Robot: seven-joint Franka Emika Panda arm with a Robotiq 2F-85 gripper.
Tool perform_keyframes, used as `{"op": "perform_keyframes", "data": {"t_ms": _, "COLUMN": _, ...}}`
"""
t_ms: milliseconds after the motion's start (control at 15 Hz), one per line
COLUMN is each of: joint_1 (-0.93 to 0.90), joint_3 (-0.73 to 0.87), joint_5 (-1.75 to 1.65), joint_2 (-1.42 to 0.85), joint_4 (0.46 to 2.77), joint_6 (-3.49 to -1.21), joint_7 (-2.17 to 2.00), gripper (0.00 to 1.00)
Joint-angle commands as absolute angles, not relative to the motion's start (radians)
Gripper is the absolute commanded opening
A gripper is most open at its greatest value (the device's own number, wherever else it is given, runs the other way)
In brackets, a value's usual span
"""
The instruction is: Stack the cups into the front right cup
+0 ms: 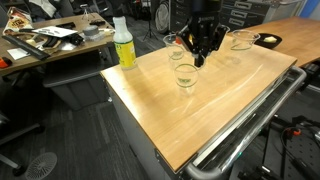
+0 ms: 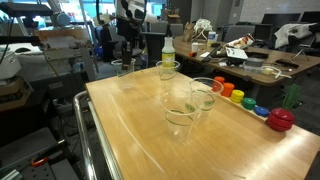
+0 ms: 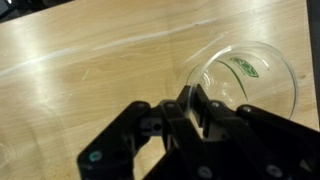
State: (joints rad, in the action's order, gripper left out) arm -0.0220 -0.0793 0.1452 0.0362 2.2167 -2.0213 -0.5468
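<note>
The cup near the bottle [image 2: 168,67] has its opening facing up, so my gripper needs to lift its cup, carry it over that one, and lower to release it.
Four clear cups stand on the wooden table [image 1: 150,110]. My gripper [image 1: 198,62] is shut on the rim of one cup [image 1: 186,78], which looks to rest on the table; in the wrist view the fingers [image 3: 192,97] pinch the rim of that cup [image 3: 250,75]. The same cup [image 2: 122,70] shows under the dark gripper [image 2: 128,55] in an exterior view. A second cup [image 1: 176,54] [image 2: 168,70] stands close by, near the bottle. Two more cups [image 2: 180,110] [image 2: 204,95] stand together, seen in the middle of an exterior view [image 1: 240,40].
A white-capped yellow-green bottle [image 1: 123,45] [image 2: 168,47] stands at a table corner. Coloured toys [image 2: 240,100] and a red one [image 2: 281,120] line one edge. A metal rail [image 1: 250,125] [image 2: 90,140] runs along another edge. Cluttered desks [image 1: 40,45] surround the table.
</note>
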Motion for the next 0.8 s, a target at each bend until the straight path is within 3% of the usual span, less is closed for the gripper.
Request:
{"op": "perform_keyframes", "data": {"t_ms": 0, "joint_1": -0.012, "joint_3": -0.046, "joint_5": 0.222, "joint_2": 0.047, "joint_4": 2.130, "joint_6": -1.883, "joint_7": -0.546, "gripper": 0.02}}
{"op": "perform_keyframes", "data": {"t_ms": 267, "joint_1": 0.012, "joint_3": -0.008, "joint_5": 0.267, "joint_2": 0.082, "joint_4": 2.053, "joint_6": -1.797, "joint_7": -0.561, "gripper": 0.02}}
{"op": "perform_keyframes", "data": {"t_ms": 733, "joint_1": 0.057, "joint_3": 0.037, "joint_5": 0.268, "joint_2": 0.040, "joint_4": 1.936, "joint_6": -1.847, "joint_7": -0.617, "gripper": 0.02}}
